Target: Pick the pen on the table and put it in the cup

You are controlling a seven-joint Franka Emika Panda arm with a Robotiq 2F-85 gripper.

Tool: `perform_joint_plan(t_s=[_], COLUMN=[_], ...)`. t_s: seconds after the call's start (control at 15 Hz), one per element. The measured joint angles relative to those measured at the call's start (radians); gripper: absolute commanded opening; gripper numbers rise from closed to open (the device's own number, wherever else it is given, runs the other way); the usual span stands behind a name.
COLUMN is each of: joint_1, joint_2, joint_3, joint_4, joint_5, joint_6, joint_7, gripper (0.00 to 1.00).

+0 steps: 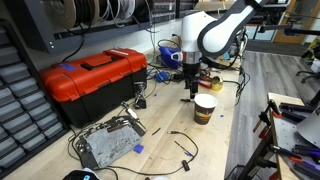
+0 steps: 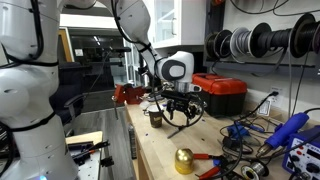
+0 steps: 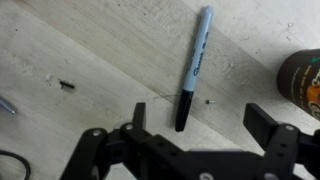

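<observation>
The black end of the pen is already between my gripper's spread fingers. My gripper needs to move down toward the table, open around that end.
In the wrist view the pen (image 3: 191, 70) lies flat on the light-wood table (image 3: 80, 50), its black cap near me and its grey-blue body pointing away. My gripper (image 3: 200, 112) is open and empty just above the table. The pen's black tip lies between the fingers, closer to the left one. The brown-banded paper cup (image 3: 303, 82) stands at the right edge of that view. In both exterior views the gripper (image 1: 190, 94) (image 2: 180, 124) hangs low beside the cup (image 1: 205, 108) (image 2: 155, 118). The pen is small but can be made out there, beneath the gripper.
A red toolbox (image 1: 95, 75) (image 2: 220, 92) stands on the bench behind the gripper. A grey metal box with looping cables (image 1: 105, 146) lies nearer the bench end. A brass ball (image 2: 184, 160), pliers and blue tools lie near the camera. A tiny electronic part (image 3: 208, 101) lies beside the pen.
</observation>
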Motion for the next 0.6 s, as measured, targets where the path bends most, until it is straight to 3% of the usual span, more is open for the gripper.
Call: perform_joint_plan(t_s=[0.6], joint_1=[-0.006], joint_2=[0.061], joint_3=[0.0], joint_4=[0.0], joint_5=[0.0], joint_6=[0.0], joint_7=[0.0], gripper=[1.0])
